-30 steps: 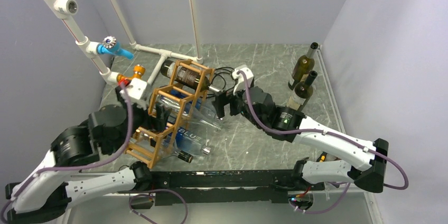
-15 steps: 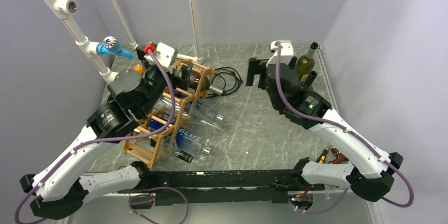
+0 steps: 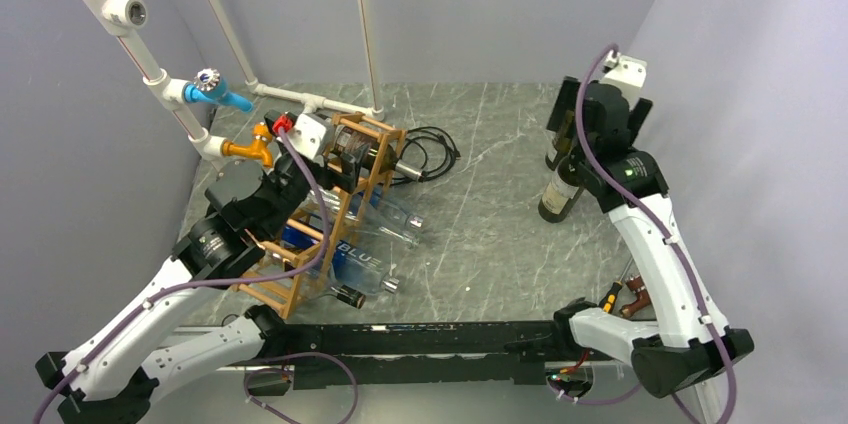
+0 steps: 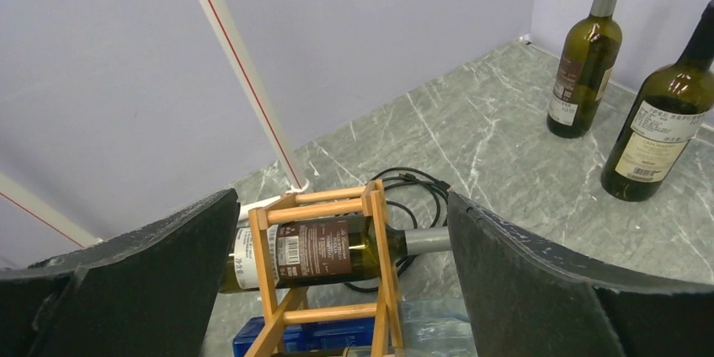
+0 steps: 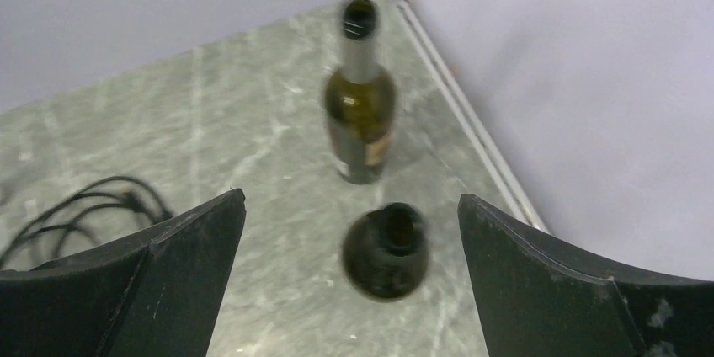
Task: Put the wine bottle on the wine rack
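Observation:
The open right gripper lowers around the near bottle's neck [image 5: 400, 231] next and closes its fingers there. The near bottle's opening lies below the gripper, between its spread fingers.
The wine rack [image 3: 300, 244] of orange-brown sticks stands at the left and holds several lying bottles. A dark wine bottle [image 3: 365, 152] fills its top cell and also shows in the left wrist view [image 4: 320, 247]. Two green wine bottles stand upright at the far right, the near one [image 3: 560, 189] and the far one [image 4: 581, 62]. My right gripper [image 3: 598, 114] hovers open above them. In the right wrist view the near bottle's mouth [image 5: 386, 247] lies below the open gripper [image 5: 349, 199], with the far bottle [image 5: 360, 113] beyond. My left gripper [image 3: 322, 166] is open and empty over the rack top [image 4: 341, 197].
A black cable [image 3: 425, 149] lies coiled to the right of the rack. White pipes with a blue valve [image 3: 215, 89] and an orange tap [image 3: 250, 144] run along the left wall. Side and back walls stand close to the bottles. Small tools [image 3: 625, 294] lie near the right arm's base.
My right arm swung from beside the rack to the far right, above the standing bottles. My left arm moved back from over the rack's middle to above its top.

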